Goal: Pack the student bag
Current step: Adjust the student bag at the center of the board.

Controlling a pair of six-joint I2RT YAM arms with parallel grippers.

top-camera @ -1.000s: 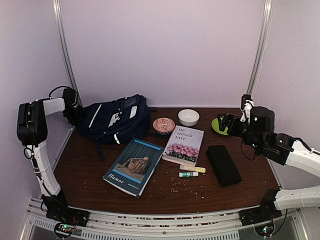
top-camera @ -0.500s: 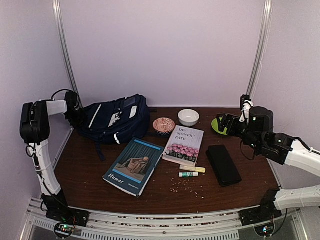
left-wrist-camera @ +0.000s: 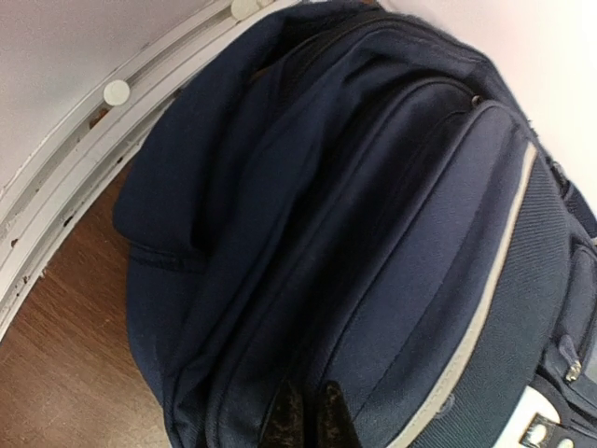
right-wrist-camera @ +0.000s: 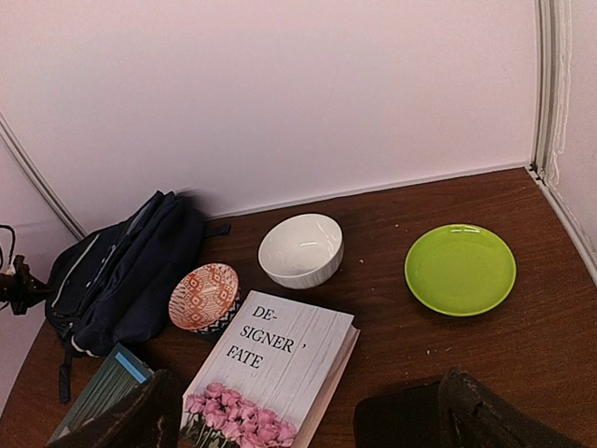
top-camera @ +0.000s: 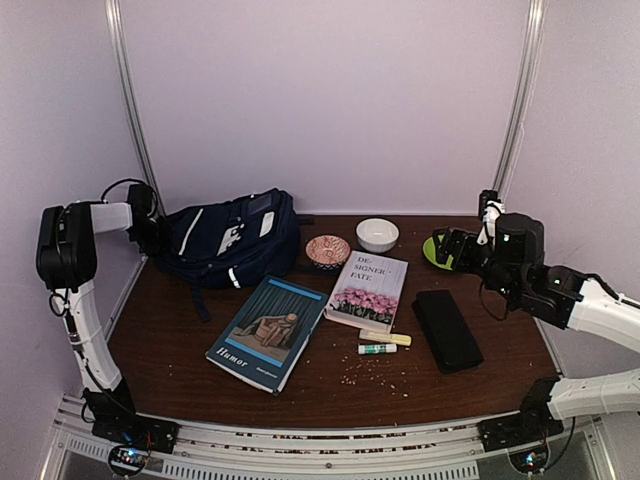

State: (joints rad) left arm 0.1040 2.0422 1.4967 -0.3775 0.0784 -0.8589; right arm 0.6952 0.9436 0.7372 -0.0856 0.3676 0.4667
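Note:
My left gripper lifts the bag's end next, brings it back and down, and releases it, as bare tabletop (top-camera: 168,314) beside the blue book lies back from the gripper.
The student bag (top-camera: 232,236), navy with pale stripe trim, lies on its side at the table's back left. It fills the left wrist view (left-wrist-camera: 373,233). My left gripper (top-camera: 158,236) is at the bag's left end. Its dark fingertips (left-wrist-camera: 289,415) stand almost together on a fold along a zip seam, so the left gripper (left-wrist-camera: 310,418) is shut on the bag's fabric. My right gripper (top-camera: 441,246) hovers over the back right of the table, open. Nothing sits between its fingers, and in the right wrist view the gripper (right-wrist-camera: 308,411) looks down over the white book.
A blue book (top-camera: 268,332) and a white book with pink roses (top-camera: 368,290) lie mid-table. A patterned bowl (top-camera: 328,250), a white bowl (top-camera: 377,234) and a green plate (right-wrist-camera: 460,269) stand behind. A flat black case (top-camera: 447,328), a yellow marker (top-camera: 386,338) and a glue stick (top-camera: 377,349) lie right.
My left gripper has hardly moved at the bag's left end and its jaws are closed on the fabric. The right arm has hardly moved and stays open.

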